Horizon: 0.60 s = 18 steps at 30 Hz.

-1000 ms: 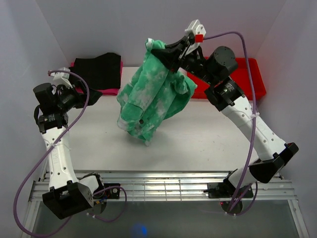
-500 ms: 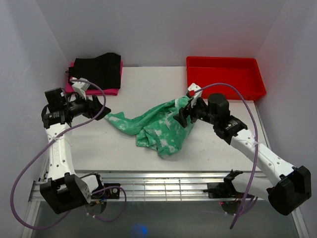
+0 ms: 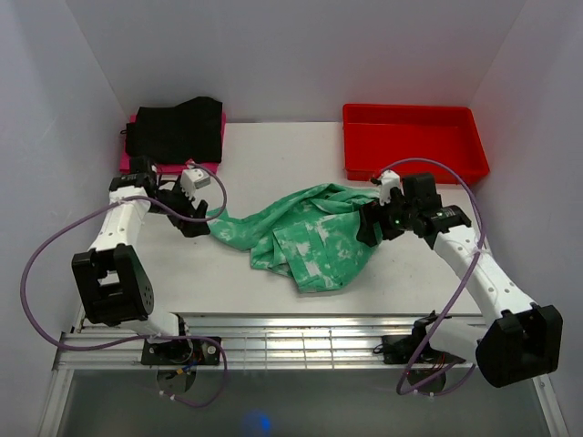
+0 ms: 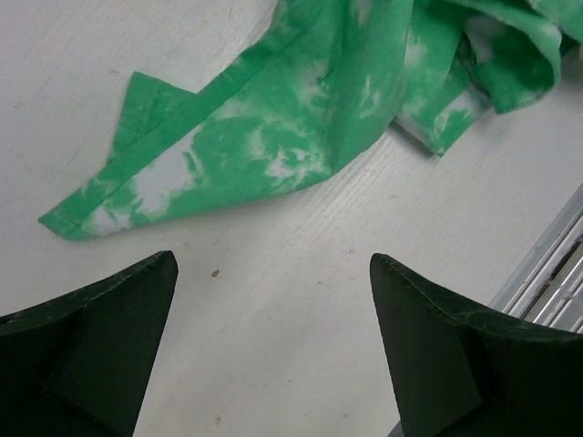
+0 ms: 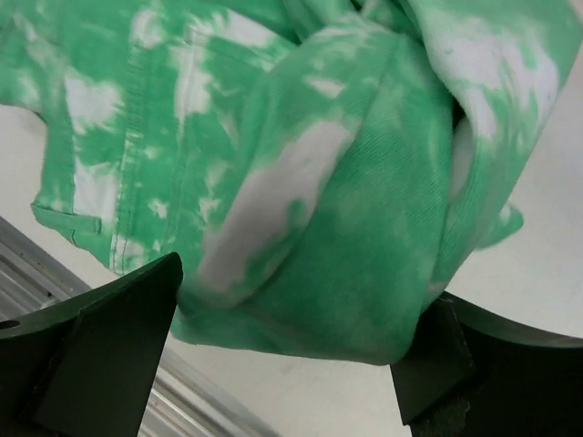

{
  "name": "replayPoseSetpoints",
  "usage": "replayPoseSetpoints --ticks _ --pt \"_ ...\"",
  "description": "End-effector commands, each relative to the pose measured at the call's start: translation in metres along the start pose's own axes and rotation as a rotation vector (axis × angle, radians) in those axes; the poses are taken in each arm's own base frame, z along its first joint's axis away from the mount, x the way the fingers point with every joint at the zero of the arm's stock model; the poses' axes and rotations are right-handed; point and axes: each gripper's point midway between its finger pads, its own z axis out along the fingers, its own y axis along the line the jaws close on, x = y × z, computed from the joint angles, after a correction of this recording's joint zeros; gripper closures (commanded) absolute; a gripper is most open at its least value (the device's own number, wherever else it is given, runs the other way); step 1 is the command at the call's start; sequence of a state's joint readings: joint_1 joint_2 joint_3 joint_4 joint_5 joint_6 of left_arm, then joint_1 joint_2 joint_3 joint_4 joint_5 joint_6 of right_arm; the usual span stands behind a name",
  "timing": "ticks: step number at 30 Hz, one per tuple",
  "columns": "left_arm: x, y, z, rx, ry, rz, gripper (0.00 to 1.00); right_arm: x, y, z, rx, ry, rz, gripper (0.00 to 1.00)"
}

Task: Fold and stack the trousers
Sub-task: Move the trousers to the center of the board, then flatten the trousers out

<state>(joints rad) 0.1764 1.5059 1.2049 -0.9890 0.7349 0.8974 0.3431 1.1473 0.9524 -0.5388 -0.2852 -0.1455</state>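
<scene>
The left gripper moves down and toward the heap next, onto the trailing leg near its hem, since the gripper's open fingers are over bare table.
The trousers (image 3: 301, 235), green with white tie-dye blotches, lie crumpled in a heap on the white table's middle. One leg trails left toward my left gripper (image 3: 202, 218). In the left wrist view that gripper (image 4: 271, 273) is open over bare table, just short of the leg's hem (image 4: 100, 205). My right gripper (image 3: 369, 228) sits at the heap's right edge. In the right wrist view it (image 5: 305, 300) is wide open, and a thick fold of the trousers (image 5: 364, 209) bulges between its fingers, lying loose on the table.
A red bin (image 3: 414, 111) stands at the back right. A folded black garment (image 3: 178, 129) lies on a pink one (image 3: 208, 167) at the back left, close behind my left arm. A metal rail grating (image 3: 301, 341) runs along the near edge.
The right gripper, which held the trousers up high, has come down, opened and let them drop onto the table. The left arm has swung in toward the leg's end.
</scene>
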Motion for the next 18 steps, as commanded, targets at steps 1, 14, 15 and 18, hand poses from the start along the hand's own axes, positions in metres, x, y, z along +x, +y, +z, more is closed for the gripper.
replayPoseSetpoints --ticks 1,14,15,18 --pt "0.003 -0.002 0.000 0.020 0.028 0.210 0.02 0.042 0.004 -0.014 -0.038 0.126 0.231 0.10" --pt "0.009 -0.053 0.064 0.194 0.045 0.486 0.02 0.087 -0.011 -0.038 0.052 -0.016 0.733 0.10" --pt "0.008 -0.053 0.066 0.196 0.042 0.487 0.02 0.082 -0.019 -0.045 0.066 -0.053 0.716 0.10" --pt "0.010 -0.057 0.076 0.218 0.038 0.480 0.02 0.062 -0.032 -0.066 0.100 -0.116 0.607 0.10"
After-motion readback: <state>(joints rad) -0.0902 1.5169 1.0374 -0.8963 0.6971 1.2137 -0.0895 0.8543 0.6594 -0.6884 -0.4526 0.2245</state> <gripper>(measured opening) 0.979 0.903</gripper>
